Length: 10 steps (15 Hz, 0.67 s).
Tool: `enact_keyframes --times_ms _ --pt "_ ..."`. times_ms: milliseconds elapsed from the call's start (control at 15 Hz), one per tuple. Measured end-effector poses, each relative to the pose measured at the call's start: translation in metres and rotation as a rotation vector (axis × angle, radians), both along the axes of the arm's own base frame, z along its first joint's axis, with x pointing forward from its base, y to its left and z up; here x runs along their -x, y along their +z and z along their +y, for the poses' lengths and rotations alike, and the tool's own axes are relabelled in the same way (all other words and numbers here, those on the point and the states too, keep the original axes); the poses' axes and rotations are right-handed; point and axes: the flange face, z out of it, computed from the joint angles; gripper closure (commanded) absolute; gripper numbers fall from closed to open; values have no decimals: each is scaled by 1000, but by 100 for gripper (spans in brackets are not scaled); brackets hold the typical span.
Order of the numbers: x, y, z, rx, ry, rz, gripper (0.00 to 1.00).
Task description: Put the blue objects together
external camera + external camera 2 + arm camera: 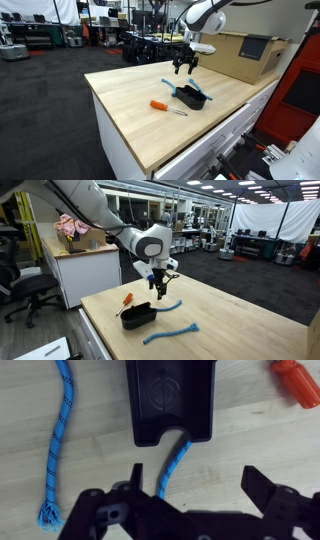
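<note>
The part of the blue rope clear of the black tray is below my open fingers, so next I will move my gripper down and slightly to the left in the wrist view onto it.
Two thin blue rope pieces lie on the wooden table. One blue rope [60, 430] lies alone at the left of the wrist view and at the front in an exterior view [170, 333]. The other blue rope [175, 465] touches the edge of the black tray [172, 400] and runs down towards my left finger; it also shows in an exterior view [170, 306]. My gripper [200, 490] is open and empty. It hovers above the table beside the tray in both exterior views [184, 66] [158, 283].
An orange-handled screwdriver [295, 380] lies near the tray, also seen in both exterior views [160, 105] [127, 300]. A cardboard box [245, 55] stands at the back of the table [130, 120]. The table edges drop off towards the lab floor.
</note>
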Motion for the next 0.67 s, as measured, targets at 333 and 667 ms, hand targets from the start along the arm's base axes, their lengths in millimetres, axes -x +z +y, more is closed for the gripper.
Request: enact_keyframes --times_ms 333,667 --pt "-38 -34 1 64 -45 1 0" --pt "-67 -65 5 70 -48 22 0"
